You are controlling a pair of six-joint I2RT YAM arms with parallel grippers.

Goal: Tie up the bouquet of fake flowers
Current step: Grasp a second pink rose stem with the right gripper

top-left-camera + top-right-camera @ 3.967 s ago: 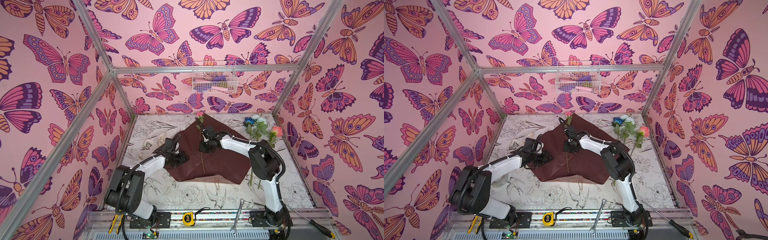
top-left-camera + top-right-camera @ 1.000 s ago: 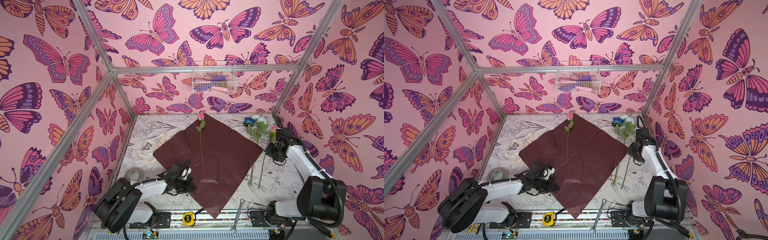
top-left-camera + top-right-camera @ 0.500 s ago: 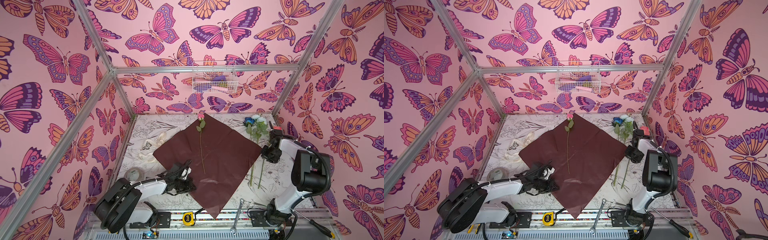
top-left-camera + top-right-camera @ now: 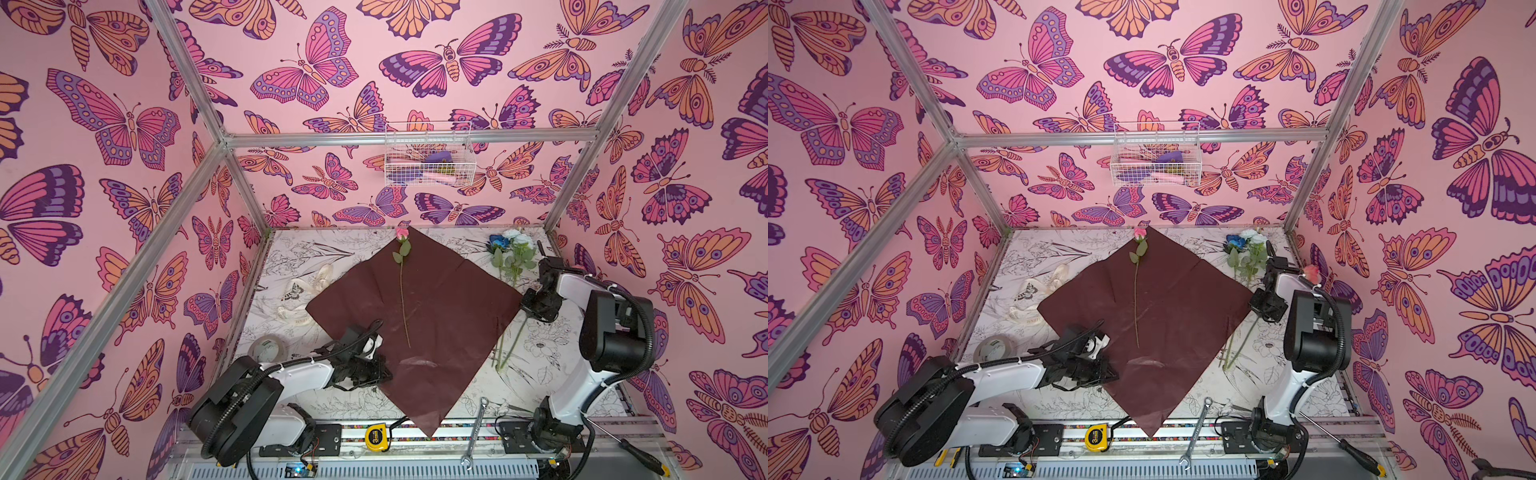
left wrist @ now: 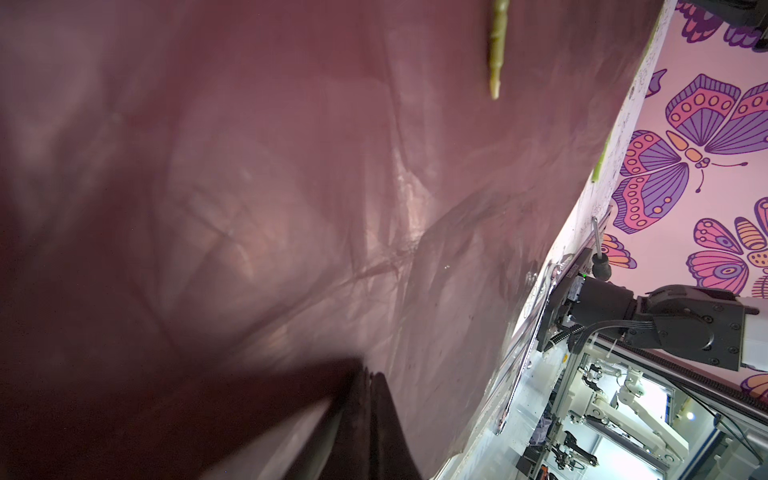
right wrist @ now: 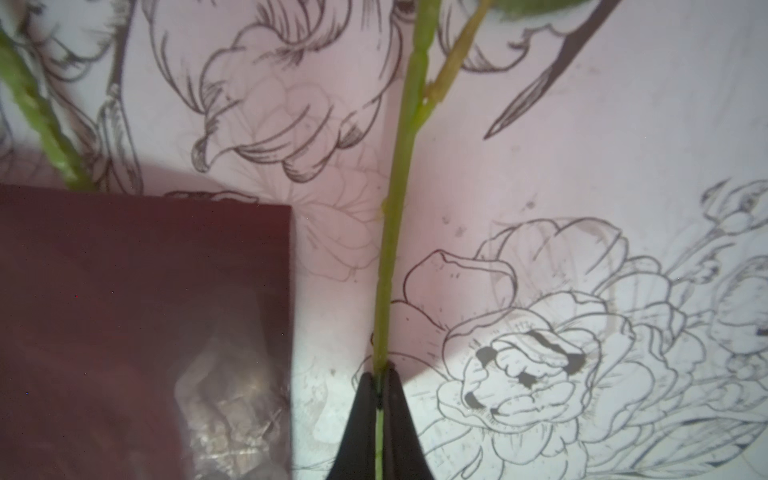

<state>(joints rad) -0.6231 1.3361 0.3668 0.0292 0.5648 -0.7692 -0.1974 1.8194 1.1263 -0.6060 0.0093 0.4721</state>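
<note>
The green stem lies off the paper, so my right gripper needs to lift next, cross toward the pink rose [image 4: 401, 233] and release the stem from above the wrapping paper's bare part [image 4: 473, 301].
The dark red wrapping paper [image 4: 436, 311] lies spread as a diamond in both top views. A pink rose [image 4: 401, 233] lies on it, stem pointing to the front. My left gripper [image 4: 382, 372] is low at the paper's front-left edge, shut on the wrapping paper [image 5: 291, 166]. My right gripper [image 4: 534, 307] sits at the paper's right corner [image 6: 124, 311], shut on a green stem [image 6: 395, 228] that lies on the printed table. A peach rose head [image 4: 1311, 272] shows behind that arm. Blue [image 4: 496, 241] and white [image 4: 519, 239] roses lie at the back right.
A cream ribbon [image 4: 299, 299] and a tape roll [image 4: 269, 348] lie left of the paper. A tape measure [image 4: 377, 436], wrench [image 4: 476, 432] and screwdriver [image 4: 636, 453] rest along the front rail. A wire basket [image 4: 428, 153] hangs on the back wall.
My right gripper has come down slightly toward the paper's right corner and closed on the green stem. The left arm has moved toward the front and the paper is now spread flat.
</note>
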